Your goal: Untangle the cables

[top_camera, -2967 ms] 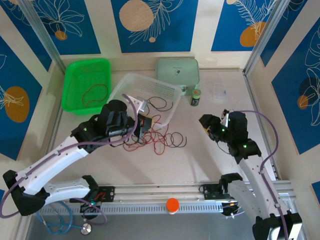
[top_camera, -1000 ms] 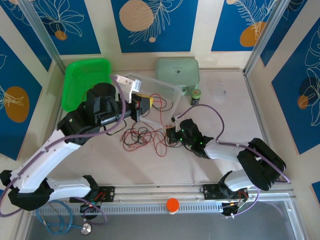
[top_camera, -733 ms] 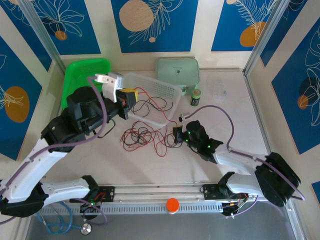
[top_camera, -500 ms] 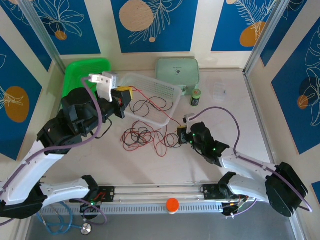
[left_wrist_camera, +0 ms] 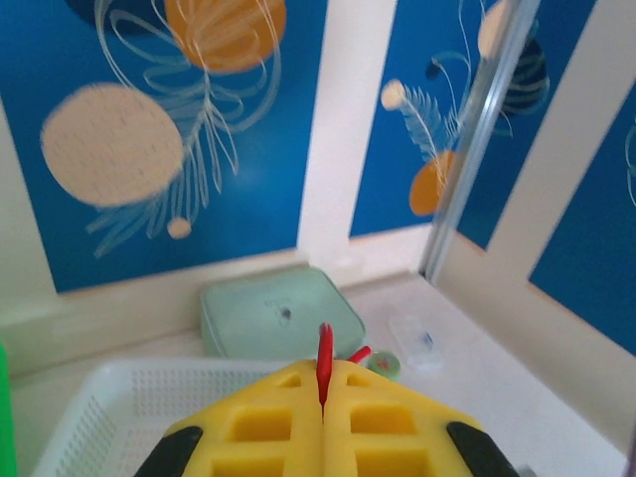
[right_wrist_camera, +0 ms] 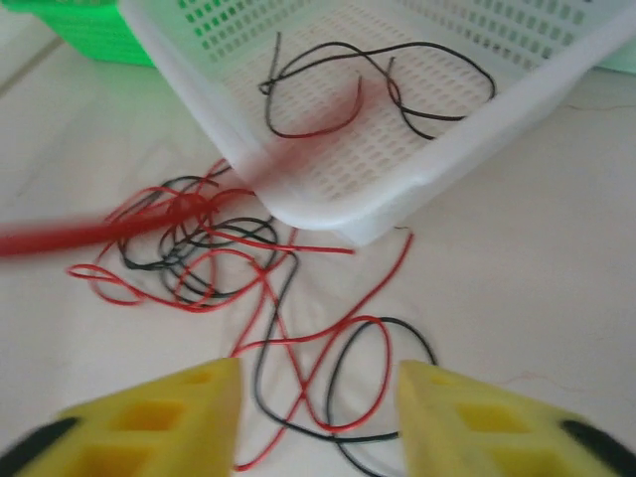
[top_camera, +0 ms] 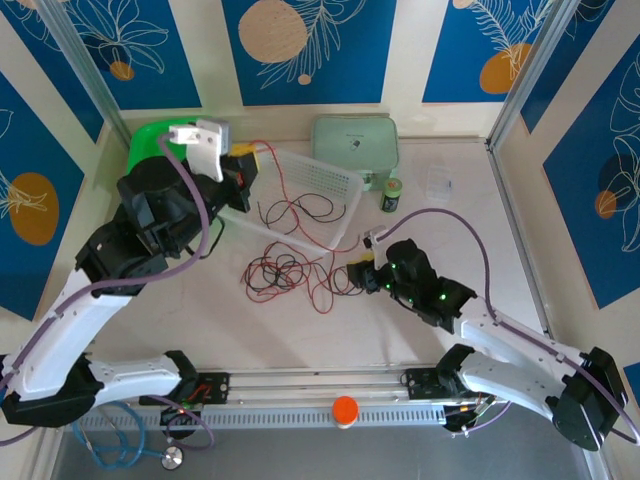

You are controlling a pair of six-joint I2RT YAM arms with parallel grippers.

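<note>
The left gripper swings with the red cable over the green basket next, lowers it inside and releases, since the white basket holds black loops.
My left gripper is raised over the white basket's left rim, shut on the red cable, which sticks up between its yellow fingers. From there the red cable hangs across the basket, its far end loose near my right gripper, clear of the tangle of red and black cables on the table in front of the basket. More black loops lie inside the basket. My right gripper sits low at the tangle's right edge. In the right wrist view my right gripper is open, with a red loop and a black loop on the table between its fingers.
The white perforated basket stands tilted behind the tangle, the green basket behind my left arm. A mint box, a small green jar and a clear case sit at the back right. An orange knob is on the front rail.
My left gripper has risen and swung back-left with the red cable, drawing it out of the tangle. My right arm has come in from the right to the tangle's edge, its gripper open.
</note>
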